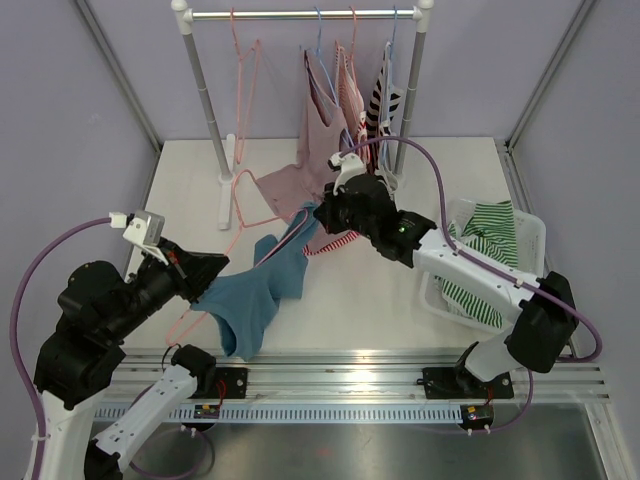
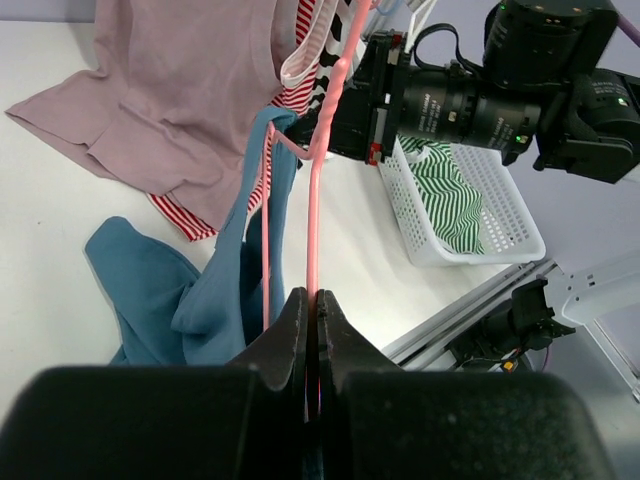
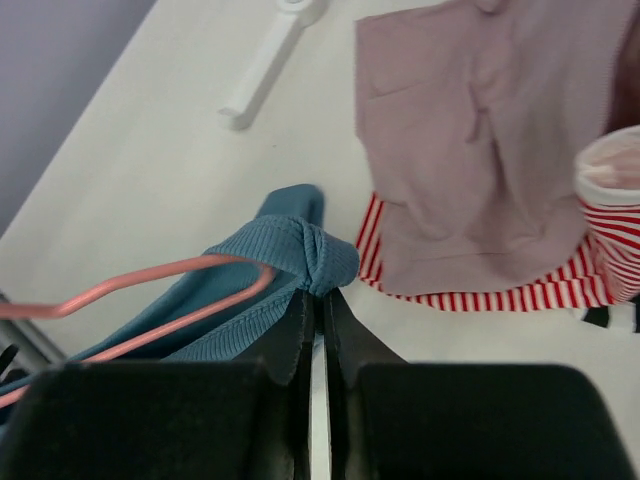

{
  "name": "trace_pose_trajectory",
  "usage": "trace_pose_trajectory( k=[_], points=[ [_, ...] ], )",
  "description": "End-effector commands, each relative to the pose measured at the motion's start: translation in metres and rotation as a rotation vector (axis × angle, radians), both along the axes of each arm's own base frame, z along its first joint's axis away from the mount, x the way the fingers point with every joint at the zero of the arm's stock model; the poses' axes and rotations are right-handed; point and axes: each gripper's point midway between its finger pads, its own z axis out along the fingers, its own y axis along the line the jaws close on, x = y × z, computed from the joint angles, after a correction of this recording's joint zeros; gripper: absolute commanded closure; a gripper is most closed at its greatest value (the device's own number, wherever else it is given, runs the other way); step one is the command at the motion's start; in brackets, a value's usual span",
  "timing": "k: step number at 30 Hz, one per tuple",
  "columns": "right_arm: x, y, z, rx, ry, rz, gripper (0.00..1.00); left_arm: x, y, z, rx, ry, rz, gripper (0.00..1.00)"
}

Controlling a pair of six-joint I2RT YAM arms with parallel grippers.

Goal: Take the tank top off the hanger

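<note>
My right gripper needs to pull the tank top's strap off the hanger and back over bare tabletop short of the bar point(image 1: 346, 288) to release the strap, because the pink wire bends through it.
The blue tank top point(image 1: 255, 295) hangs off a pink hanger point(image 2: 310, 200) stretched between my two grippers, its body bunched on the table. My left gripper point(image 1: 208, 270) is shut on the hanger's wire point(image 2: 314, 300) at the near left. My right gripper point(image 1: 325, 215) is shut on a bunched blue strap point(image 3: 322, 262) at the hanger's far end, where the pink wire point(image 3: 150, 290) bends through the strap. In the left wrist view the blue top point(image 2: 200, 290) drapes to the left of the wire and the right gripper point(image 2: 352, 100) sits at its top.
A clothes rack point(image 1: 305, 14) at the back holds several hangers and tops. A mauve top point(image 1: 295, 180) and a red-striped top point(image 1: 335, 243) trail onto the table. A white basket point(image 1: 530, 235) with a green-striped garment stands at the right. A metal rail point(image 1: 350, 375) runs along the near edge.
</note>
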Motion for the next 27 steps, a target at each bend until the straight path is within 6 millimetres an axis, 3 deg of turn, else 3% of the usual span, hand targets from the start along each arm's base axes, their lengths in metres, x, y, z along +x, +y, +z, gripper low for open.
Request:
trace_pose_trajectory(
  k=[1, 5, 9, 11, 12, 13, 17, 21, 22, 24, 26, 27],
  points=[
    [0.037, -0.034, 0.006, -0.056, -0.042, -0.154, 1.00, -0.009, -0.007, 0.026, -0.036, -0.086, -0.063, 1.00],
    [0.050, -0.042, -0.003, -0.071, -0.009, -0.172, 1.00, -0.014, -0.010, 0.032, -0.055, -0.102, -0.094, 1.00],
    [0.030, -0.024, 0.004, -0.008, 0.027, -0.037, 1.00, -0.013, -0.017, 0.045, -0.108, -0.156, -0.120, 1.00],
    [0.015, -0.021, 0.021, 0.066, 0.021, 0.017, 1.00, -0.015, -0.025, 0.070, -0.174, -0.248, -0.167, 1.00],
    [0.000, -0.019, 0.044, 0.129, 0.005, 0.069, 1.00, -0.012, -0.030, 0.071, -0.192, -0.264, -0.189, 1.00],
    [-0.008, -0.020, 0.049, 0.152, 0.005, 0.092, 1.00, -0.010, -0.033, 0.090, -0.231, -0.336, -0.197, 1.00],
    [-0.052, -0.024, 0.111, 0.291, -0.059, 0.238, 1.00, 0.011, -0.048, 0.120, -0.332, -0.500, -0.232, 1.00],
    [-0.107, -0.041, 0.178, 0.410, -0.145, 0.389, 1.00, 0.031, -0.045, 0.147, -0.455, -0.729, -0.170, 1.00],
    [-0.116, -0.046, 0.195, 0.435, -0.174, 0.412, 1.00, 0.027, -0.043, 0.160, -0.495, -0.821, -0.172, 1.00],
    [-0.142, -0.056, 0.221, 0.477, -0.214, 0.486, 1.00, 0.036, -0.053, 0.165, -0.492, -0.900, -0.194, 1.00],
    [-0.163, -0.064, 0.245, 0.499, -0.245, 0.549, 1.00, 0.028, -0.050, 0.190, -0.527, -1.018, -0.187, 1.00],
    [-0.169, -0.069, 0.253, 0.503, -0.263, 0.554, 1.00, 0.040, -0.047, 0.195, -0.546, -1.005, -0.135, 1.00]
  ],
)
